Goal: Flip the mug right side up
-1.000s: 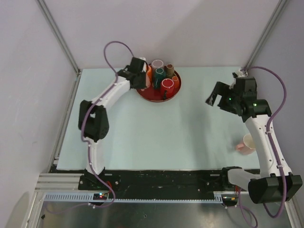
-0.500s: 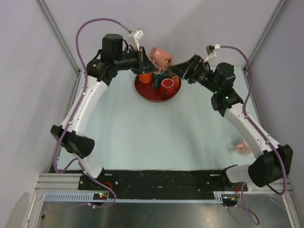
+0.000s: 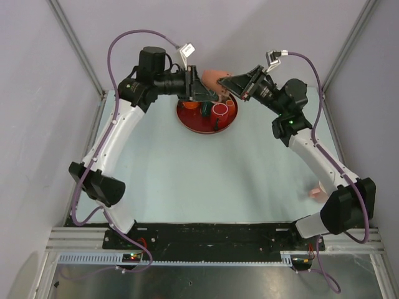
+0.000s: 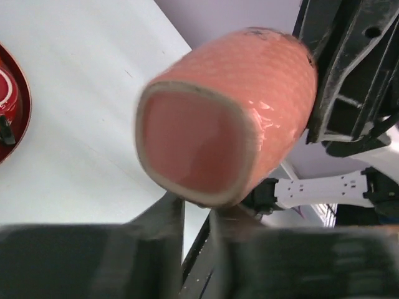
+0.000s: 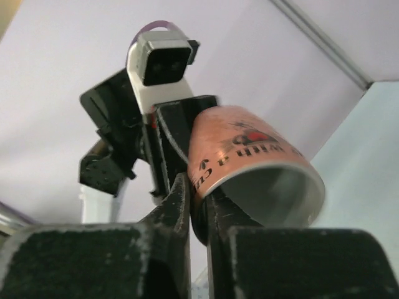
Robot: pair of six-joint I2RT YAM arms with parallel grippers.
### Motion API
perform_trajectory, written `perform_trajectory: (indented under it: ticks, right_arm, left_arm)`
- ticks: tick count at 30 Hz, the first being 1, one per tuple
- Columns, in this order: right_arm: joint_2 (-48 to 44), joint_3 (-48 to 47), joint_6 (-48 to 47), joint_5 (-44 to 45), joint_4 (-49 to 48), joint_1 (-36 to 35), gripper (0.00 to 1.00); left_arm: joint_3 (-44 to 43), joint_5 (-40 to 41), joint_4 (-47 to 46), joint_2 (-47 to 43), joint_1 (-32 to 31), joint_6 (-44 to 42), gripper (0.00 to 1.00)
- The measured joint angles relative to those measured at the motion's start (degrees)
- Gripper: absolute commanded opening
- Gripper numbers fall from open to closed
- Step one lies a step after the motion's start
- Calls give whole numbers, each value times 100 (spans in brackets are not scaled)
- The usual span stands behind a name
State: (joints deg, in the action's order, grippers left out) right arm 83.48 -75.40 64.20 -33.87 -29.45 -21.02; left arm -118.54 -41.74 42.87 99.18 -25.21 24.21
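I will move my right gripper back toward the pale pink object with the pink mug (image 3: 215,77) sideways, tilt it down, and lower the mug's base onto the table.
The pink mug (image 3: 215,77) hangs on its side in the air above the red tray (image 3: 201,126), between both grippers. My right gripper (image 3: 232,85) is shut on the mug's rim. In the right wrist view one finger is inside the mouth and one outside on the mug (image 5: 249,149), pinching the wall at my right gripper (image 5: 198,194). My left gripper (image 3: 201,91) is at the mug's base end. In the left wrist view the mug's (image 4: 249,81) recessed base faces the camera, and my left gripper (image 4: 198,213) has its blurred fingers parted just under the base edge.
The tray holds a red mug (image 3: 219,110), an orange cup (image 3: 190,104) and other cups hidden behind the grippers. A pale pink object (image 3: 318,190) lies near the table's right edge beside the right arm. Frame posts and walls stand close behind the tray.
Both arms swung in over the tray; the left lifted the mug. The right gripper, open before, has shut on the rim, and the left gripper's fingers have spread.
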Motion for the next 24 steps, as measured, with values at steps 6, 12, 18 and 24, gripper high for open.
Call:
perform_trajectory:
  ticks: [6, 12, 18, 24]
  right_arm:
    - [-640, -57, -1062, 879, 2328, 216, 0]
    - [-1340, -382, -2369, 3272, 5958, 339, 0]
    - [-1438, 79, -2677, 4476, 8279, 354, 0]
    - [-1438, 1591, -2520, 4645, 8929, 487, 0]
  left_arm:
    - [564, 612, -9, -114, 11, -446, 99]
    - [1338, 2564, 146, -146, 219, -1237, 100]
    - [1569, 3521, 221, -142, 247, -1600, 100]
    - [1569, 3797, 223, -140, 247, -1681, 100]
